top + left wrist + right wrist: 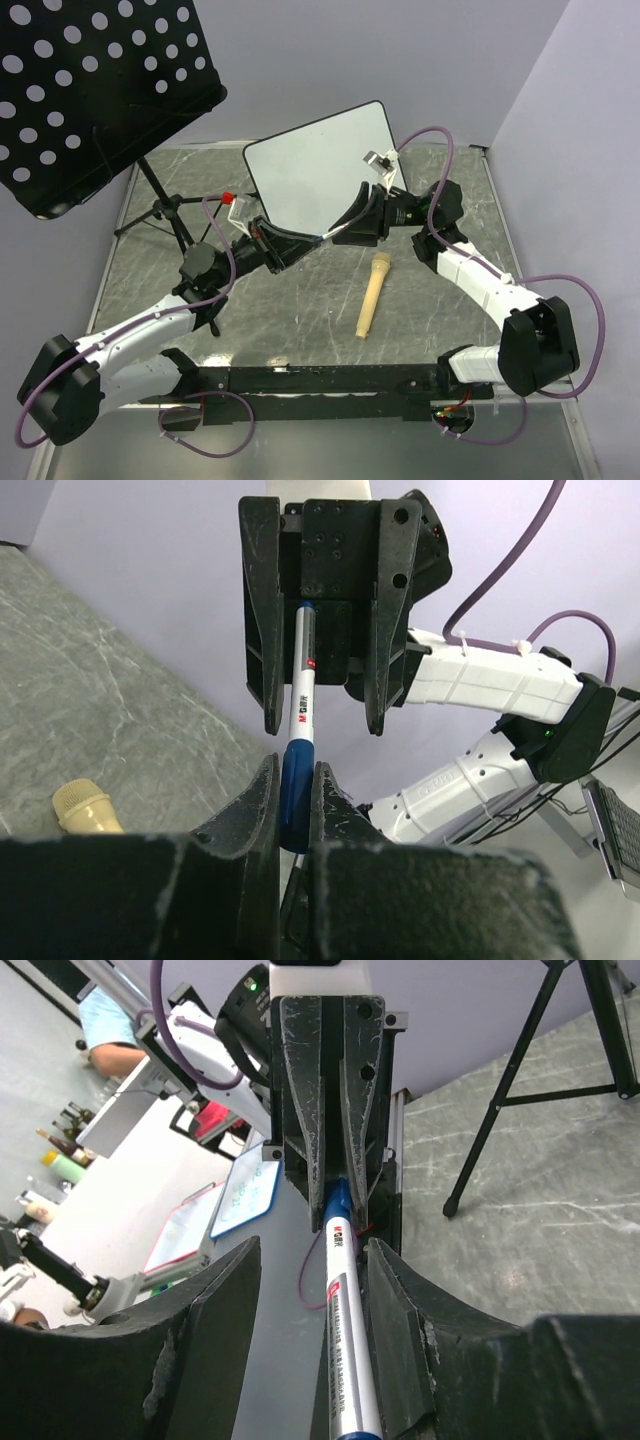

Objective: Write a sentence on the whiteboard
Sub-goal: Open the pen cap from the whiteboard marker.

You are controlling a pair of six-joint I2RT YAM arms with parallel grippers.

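My left gripper pulls to the left in the top view next and lowers to release the blue cap (297,800) on the bare tabletop, which lies below it.
The whiteboard (320,160) stands tilted at the back of the table, its white face blank; the sentence is not in view. A silver marker (326,236) with a blue cap spans the gap between both grippers in front of the board. My left gripper (298,250) (290,770) is shut on the blue cap (297,800). Facing it, my right gripper (357,215) (312,1250) straddles the marker barrel (345,1340). Its jaws stand apart: the barrel lies against one finger, and a gap shows beside the other.
A beige microphone-shaped object (373,295) lies on the grey marbled table (300,330) right of centre. A black perforated music-stand panel (90,80) on a tripod (160,205) fills the back left. Purple cables loop around both arms.
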